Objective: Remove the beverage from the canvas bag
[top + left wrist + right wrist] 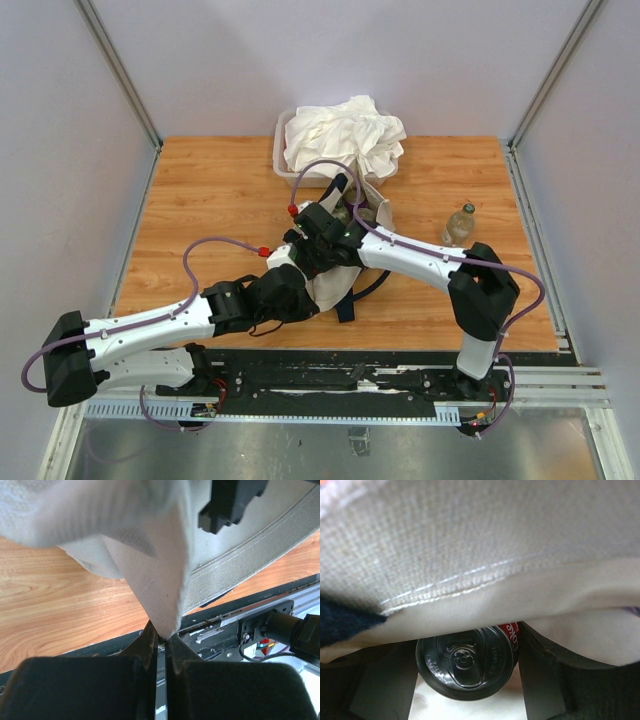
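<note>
I will raise my right gripper from the bag and move it to the right in the top view. Then I will lower it and release the can beside the bottle, where the tabletop is bare.
The canvas bag lies on the wooden table, cream with a navy strap trailing at its near end. My left gripper is shut on a corner of the bag's cloth and holds it up. My right gripper reaches inside the bag under its stitched hem. Between its fingers sits the beverage, a red Coke can seen lid-on, touching both pads. In the top view the right fingers and the can are hidden by the bag and the wrist.
A clear tub heaped with white cloth stands just behind the bag. A clear plastic bottle stands on the table to the right. The black rail with both arm bases runs along the near edge.
</note>
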Robot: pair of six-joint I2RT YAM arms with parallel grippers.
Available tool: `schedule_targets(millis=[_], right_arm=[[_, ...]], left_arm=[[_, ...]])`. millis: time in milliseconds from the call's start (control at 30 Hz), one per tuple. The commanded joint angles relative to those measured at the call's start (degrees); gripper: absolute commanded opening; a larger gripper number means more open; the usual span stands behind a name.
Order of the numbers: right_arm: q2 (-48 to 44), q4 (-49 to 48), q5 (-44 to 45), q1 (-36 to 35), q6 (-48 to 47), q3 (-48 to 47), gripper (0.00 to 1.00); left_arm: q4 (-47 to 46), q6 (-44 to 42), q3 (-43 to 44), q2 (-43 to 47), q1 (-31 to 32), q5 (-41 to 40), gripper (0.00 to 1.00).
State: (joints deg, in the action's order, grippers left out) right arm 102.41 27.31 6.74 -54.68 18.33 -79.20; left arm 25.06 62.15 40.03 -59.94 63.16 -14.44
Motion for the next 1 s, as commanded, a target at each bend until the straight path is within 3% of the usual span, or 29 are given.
schedule_targets(millis=[0,433,633,767,967], right_arm=[[-6.6,7.2,5.3,-2.9,-5.4,-6.1,0.01],[-19.0,9.6,18.2,-3.9,-12.5,-16.2,0.01],[-26.2,9.3,29.5,-2.5,-15.2,-17.1,0.01],[-31.6,8.3,33.6,2.0,-15.1,-14.3,0.01],[-37.9,9.9,27.3,15.4,-11.4,-7.0,0.01]], left_arm=[[-0.8,-0.1,-0.6,-0.3,0.5,0.7,0.01],[-0.7,0.1,-0.8,-0.2,0.5,0.6,0.0],[-0.9,0.1,-0.9,-0.3,0.5,0.7,0.0],[-0.8,0.1,-0.9,-0.2,0.5,0.7,0.01],[-0.8,0.2,-1.1,0.3,0.5,0.5,0.0]])
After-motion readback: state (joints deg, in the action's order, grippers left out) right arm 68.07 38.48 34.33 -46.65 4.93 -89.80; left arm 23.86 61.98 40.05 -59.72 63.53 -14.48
